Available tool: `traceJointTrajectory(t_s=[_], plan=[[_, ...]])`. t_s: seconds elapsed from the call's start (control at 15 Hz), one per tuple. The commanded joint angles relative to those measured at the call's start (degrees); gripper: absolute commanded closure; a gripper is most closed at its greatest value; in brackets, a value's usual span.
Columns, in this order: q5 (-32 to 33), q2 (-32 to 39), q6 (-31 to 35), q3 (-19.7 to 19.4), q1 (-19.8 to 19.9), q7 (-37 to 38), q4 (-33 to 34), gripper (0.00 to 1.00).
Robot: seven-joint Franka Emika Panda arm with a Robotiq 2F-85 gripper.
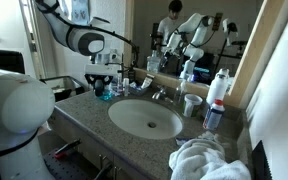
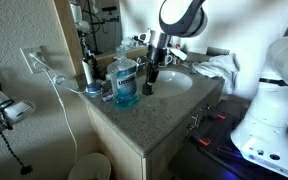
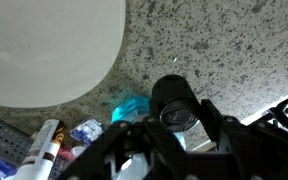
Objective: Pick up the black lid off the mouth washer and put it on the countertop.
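Observation:
Next, my gripper goes down toward a bare patch of speckled countertop beside the mouth washer and releases the black lid, since that patch lies below.
The mouth washer point(image 2: 126, 82) is a clear bottle with light-blue liquid, standing on the speckled countertop point(image 2: 156, 118) next to the oval sink point(image 2: 176, 80). Its narrow neck is bare. My gripper point(image 2: 150, 80) hangs just beside the bottle on the sink side, above the counter. In the wrist view the gripper point(image 3: 174, 112) is shut on the small round black lid point(image 3: 172, 92), with the bottle's blue liquid point(image 3: 134, 105) beneath and the countertop point(image 3: 214, 40) behind. In an exterior view the gripper point(image 1: 106, 82) is by the bottle point(image 1: 103, 93).
A white towel point(image 1: 204, 160) lies at the counter's end. A white bottle with a red cap point(image 1: 219, 90), a cup point(image 1: 192, 103) and the faucet point(image 1: 162, 93) stand behind the sink point(image 1: 144, 118). Tubes and small items point(image 3: 44, 145) crowd the bottle's far side. A mirror backs the counter.

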State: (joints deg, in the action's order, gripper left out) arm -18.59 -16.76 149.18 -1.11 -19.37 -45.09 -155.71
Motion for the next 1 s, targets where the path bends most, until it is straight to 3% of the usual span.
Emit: traceJointTrajectory(t_s=[0.0, 0.53, 0.6, 0.73, 0.93], plan=[[-2.2, 0.5, 2.2, 0.1, -0.9, -2.0, -1.4, 0.80], [-5.5, 2.3, 4.1, 0.4, -2.3, -3.3, -2.1, 0.80], [-5.9, 2.5, 4.3, 0.5, -2.3, -3.4, -2.0, 0.30], [-7.0, 2.8, 4.8, 0.5, -2.4, -4.3, -2.0, 0.23], [-8.4, 2.9, 5.1, 0.4, -2.4, -4.7, -1.5, 0.00]])
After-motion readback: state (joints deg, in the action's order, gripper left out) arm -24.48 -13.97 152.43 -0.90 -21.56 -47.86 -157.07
